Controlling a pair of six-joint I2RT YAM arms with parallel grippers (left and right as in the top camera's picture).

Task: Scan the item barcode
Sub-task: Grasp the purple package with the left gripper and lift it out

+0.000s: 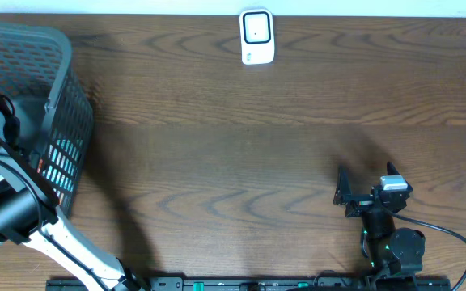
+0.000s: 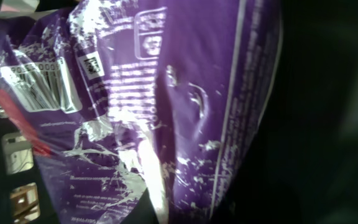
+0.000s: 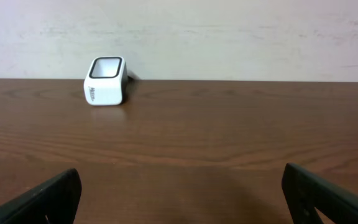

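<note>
The left gripper rises over the basket's side next. Then it comes down to release the bag [image 2: 185,87] on the table short of the scanner, as that part is empty.
A shiny purple bag [image 2: 185,87] fills the left wrist view, creased and wrinkled, with its white barcode patch [image 2: 39,87] at the upper left. My left gripper [image 2: 160,210] is shut on a fold of this bag at the bottom edge of that view. From overhead the left arm [image 1: 10,206] reaches into the grey basket [image 1: 59,97], and the gripper and bag are hidden there. The white scanner [image 1: 256,36] stands at the table's far edge, also visible as the scanner [image 3: 106,81] in the right wrist view. My right gripper [image 3: 182,199] is open over bare wood, seen from overhead as the right gripper [image 1: 366,176].
The grey mesh basket takes up the far left of the table. Its wall openings [image 2: 17,155] show beside the bag. A pale wall [image 3: 229,37] rises behind the scanner. Brown tabletop [image 1: 233,162] lies between basket, scanner and right arm.
</note>
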